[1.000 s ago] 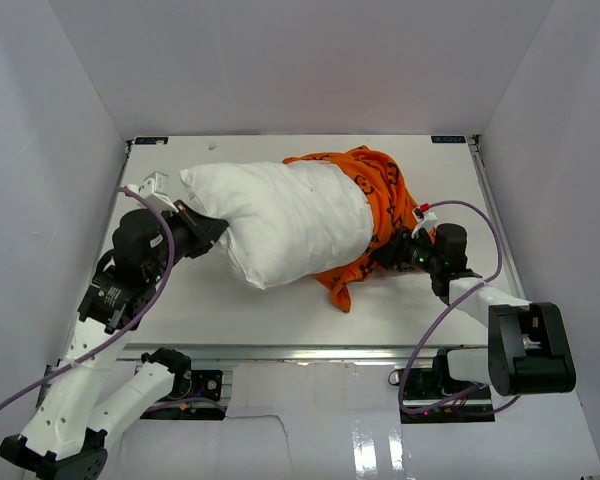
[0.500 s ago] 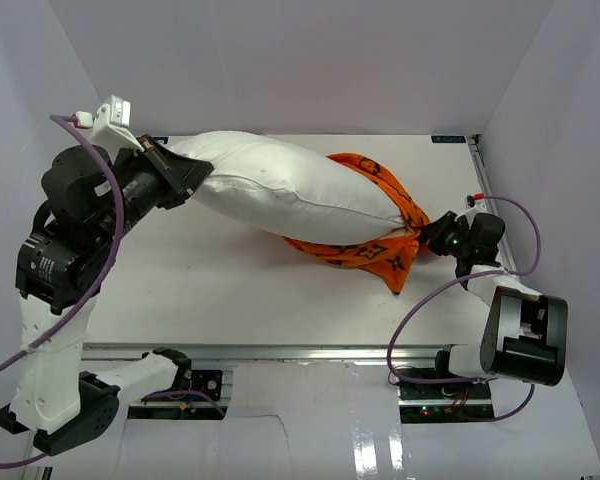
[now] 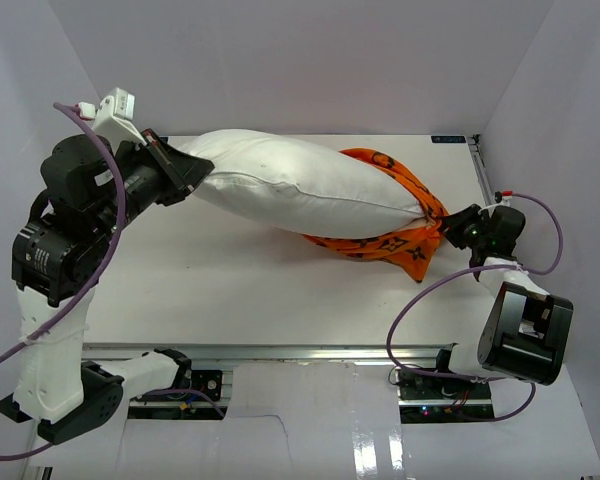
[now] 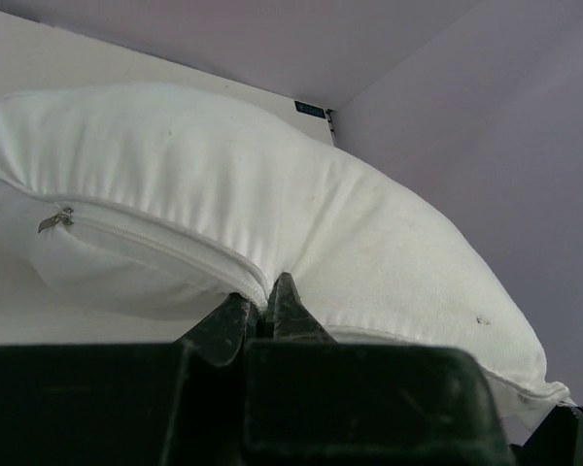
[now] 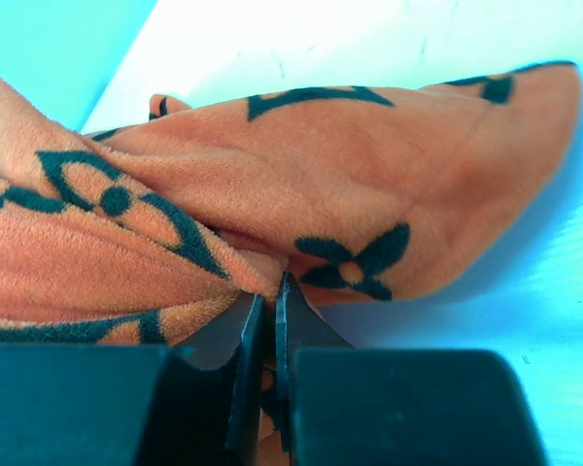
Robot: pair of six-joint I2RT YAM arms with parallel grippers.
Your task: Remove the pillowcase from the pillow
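My left gripper pulls away from the pillow's other end next, then moves down toward the tabletop below and releases, since the pillowcase still wraps that end.
The white pillow hangs stretched above the table, lifted at its left end. My left gripper is shut on the pillow's left corner; in the left wrist view it pinches the seam of the pillow near a zipper. The orange pillowcase with black motifs still wraps the pillow's right end and trails to the right. My right gripper is shut on the pillowcase's bunched end; in the right wrist view it clamps a fold of the orange fabric.
The white table lies under the pillow, with white walls round it. The right arm's base and its purple cable sit at the near right edge. The left arm stands raised at the left.
The right gripper has pulled the pillowcase further right towards the table's right edge. The cover has slid a little further off the pillow, baring more white. The left gripper has risen well higher.
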